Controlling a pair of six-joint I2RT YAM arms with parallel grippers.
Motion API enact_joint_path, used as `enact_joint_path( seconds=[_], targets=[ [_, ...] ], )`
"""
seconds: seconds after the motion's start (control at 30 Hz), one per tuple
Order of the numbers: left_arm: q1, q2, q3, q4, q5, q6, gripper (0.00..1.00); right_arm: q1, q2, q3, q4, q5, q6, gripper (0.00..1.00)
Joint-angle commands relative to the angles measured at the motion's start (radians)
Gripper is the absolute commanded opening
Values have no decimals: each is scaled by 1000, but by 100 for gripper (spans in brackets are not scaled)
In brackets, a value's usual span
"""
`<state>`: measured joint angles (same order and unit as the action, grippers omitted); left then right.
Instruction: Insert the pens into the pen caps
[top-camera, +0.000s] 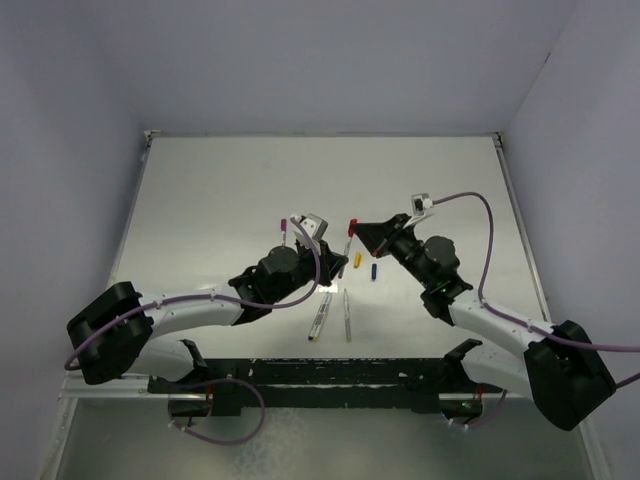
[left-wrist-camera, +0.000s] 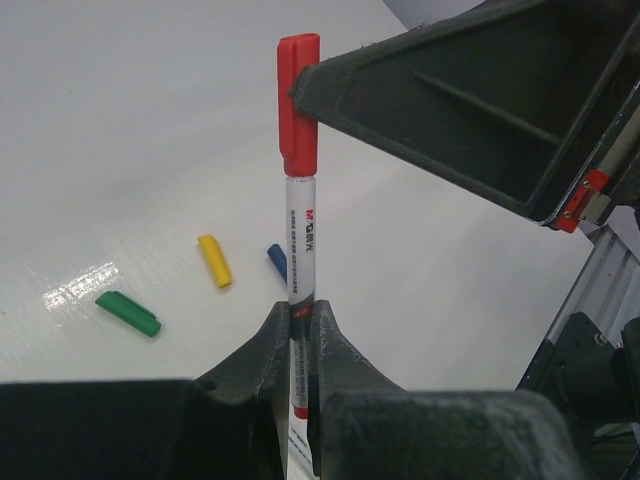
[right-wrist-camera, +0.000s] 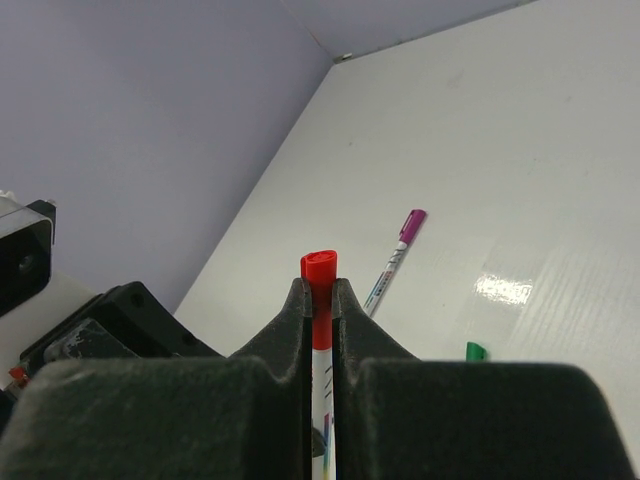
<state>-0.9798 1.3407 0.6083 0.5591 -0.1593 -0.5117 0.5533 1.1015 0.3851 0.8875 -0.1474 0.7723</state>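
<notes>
My left gripper should next move across to the left in the top view and down to let go of the white pen, because the tabletop by the purple cap is below and on that side.
My left gripper (left-wrist-camera: 303, 312) is shut on the barrel of a white pen (left-wrist-camera: 301, 250) and holds it above the table. A red cap (left-wrist-camera: 298, 105) sits on the pen's far end. My right gripper (right-wrist-camera: 319, 290) is shut on that red cap (right-wrist-camera: 320, 268). In the top view the two grippers meet at mid-table, left (top-camera: 338, 263) and right (top-camera: 356, 233), with the pen (top-camera: 348, 243) between them. Yellow (left-wrist-camera: 214, 260), blue (left-wrist-camera: 276, 262) and green (left-wrist-camera: 128, 313) caps lie loose on the table. A pen with a purple cap (right-wrist-camera: 395, 262) lies beyond them.
Three uncapped pens (top-camera: 320, 318) (top-camera: 347, 315) lie side by side on the table near the arm bases. The white table (top-camera: 220, 190) is walled at the back and both sides. A black rail (top-camera: 330, 380) runs along the near edge.
</notes>
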Motion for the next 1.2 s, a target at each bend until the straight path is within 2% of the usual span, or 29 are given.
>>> enact_joint_path(
  seconds=[0.0, 0.53, 0.73, 1.0, 1.03, 1.1, 1.17],
  targets=[
    [29, -38, 52, 242, -59, 35, 0, 29, 25, 1, -140, -135, -41, 0],
    [42, -46, 106, 274, -123, 127, 0, 160, 95, 18, -262, -38, -83, 0],
    [46, -70, 90, 262, -131, 130, 0, 168, 121, 34, -266, -13, -87, 0],
    [47, -91, 78, 84, -149, 86, 0, 168, 120, 155, -361, 45, -156, 0],
    [47, -93, 74, 50, -162, 76, 0, 169, 115, 174, -371, 56, -156, 3],
    [46, -94, 69, -16, -184, 58, 0, 168, 101, 219, -402, 97, -183, 25],
    [47, -94, 62, -81, -219, 38, 0, 169, 83, 261, -436, 131, -224, 40]
  ],
)
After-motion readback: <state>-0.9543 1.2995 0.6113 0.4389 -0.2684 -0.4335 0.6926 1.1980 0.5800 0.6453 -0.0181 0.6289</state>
